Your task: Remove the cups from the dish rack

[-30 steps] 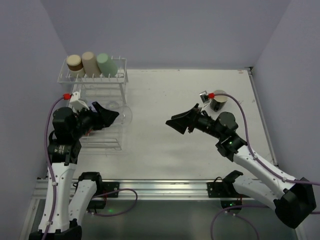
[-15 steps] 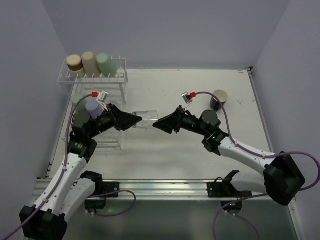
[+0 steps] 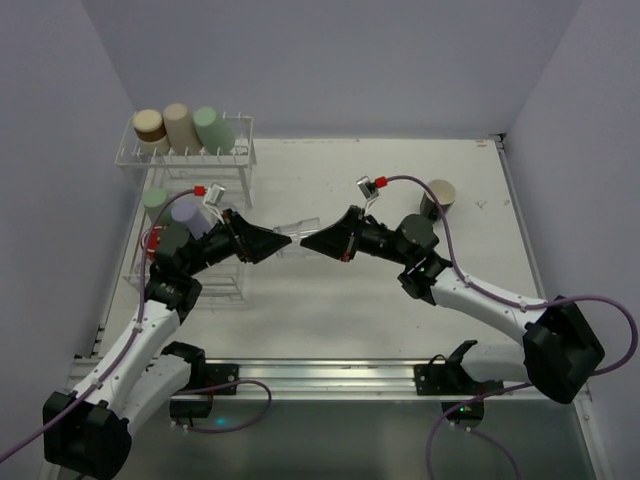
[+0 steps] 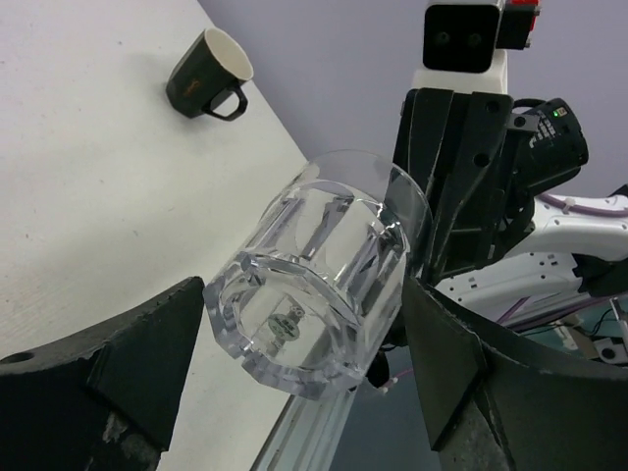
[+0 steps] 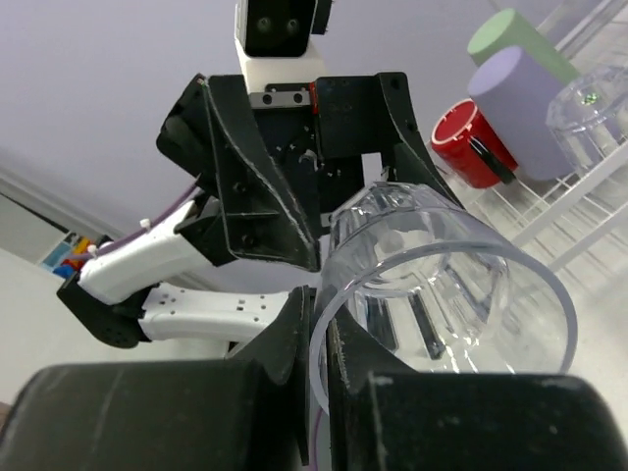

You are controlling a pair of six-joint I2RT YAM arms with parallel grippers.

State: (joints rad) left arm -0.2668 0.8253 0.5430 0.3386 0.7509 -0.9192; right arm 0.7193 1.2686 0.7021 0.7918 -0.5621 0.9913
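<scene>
I will next move the clear glass cup (image 3: 297,237) outward with my right gripper and turn its base down. Then I will lower it onto the table beside the black mug.
A clear glass cup (image 3: 297,237) hangs on its side over the table's middle, between both grippers. My right gripper (image 3: 310,242) is shut on its rim, one finger inside the cup (image 5: 442,275) and one outside. My left gripper (image 3: 283,241) is open, its fingers standing just off either side of the cup's thick base (image 4: 314,285). The white dish rack (image 3: 245,170) stands at the far left. Tan-brown (image 3: 150,124), beige (image 3: 182,125) and pale green (image 3: 213,128) cups lie on its raised shelf. Green (image 3: 155,200), purple (image 3: 187,213) and red (image 5: 469,137) cups sit on its lower grid.
A black mug (image 3: 437,198) with a cream inside stands upright on the table at the right, behind my right arm. Another clear glass (image 5: 594,98) shows in the rack in the right wrist view. A metal rail (image 3: 330,375) runs along the near edge.
The left arm carried the glass from the rack to the table's middle, and the right arm came over to meet it. The right jaws closed on the rim and the left jaws widened.
</scene>
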